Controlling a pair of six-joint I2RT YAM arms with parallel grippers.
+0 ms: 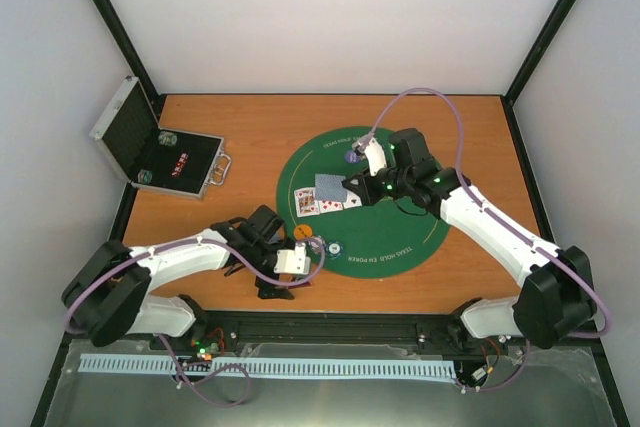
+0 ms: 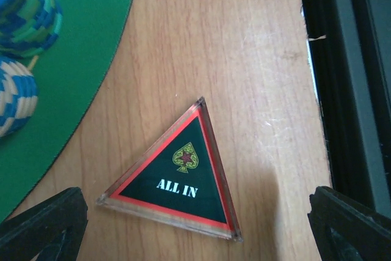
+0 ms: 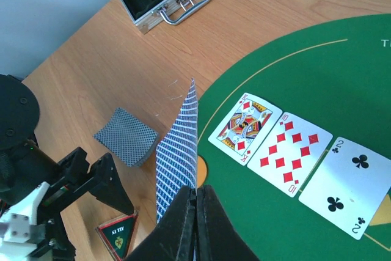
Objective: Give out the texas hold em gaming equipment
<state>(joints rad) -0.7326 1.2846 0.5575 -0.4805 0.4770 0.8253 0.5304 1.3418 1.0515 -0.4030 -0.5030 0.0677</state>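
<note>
The red-edged triangle lies flat on the wood below. My left gripper will next lower its open fingers on either side of its lettered end (image 2: 176, 198) and close.
My right gripper (image 3: 197, 197) is shut on one blue-backed card (image 3: 180, 157) and holds it above the face-up cards on the green mat (image 3: 317, 77); it also shows in the top view (image 1: 352, 193). Three cards lie face up on the mat: a king of diamonds (image 3: 244, 126), a ten of diamonds (image 3: 290, 154) and a two of clubs (image 3: 345, 184). The face-down deck (image 3: 127, 136) lies on the wood. My left gripper (image 2: 197, 203) is open, its fingers either side of the red-edged "ALL IN" triangle (image 2: 177, 175), which lies flat on the wood.
The open silver case (image 1: 160, 152) lies at the table's far left. Blue-green chips (image 2: 24, 10) and blue-white chips (image 2: 12, 96) sit on the mat's near edge. An orange chip (image 1: 303, 232) and a purple chip (image 1: 352, 156) are also on the mat.
</note>
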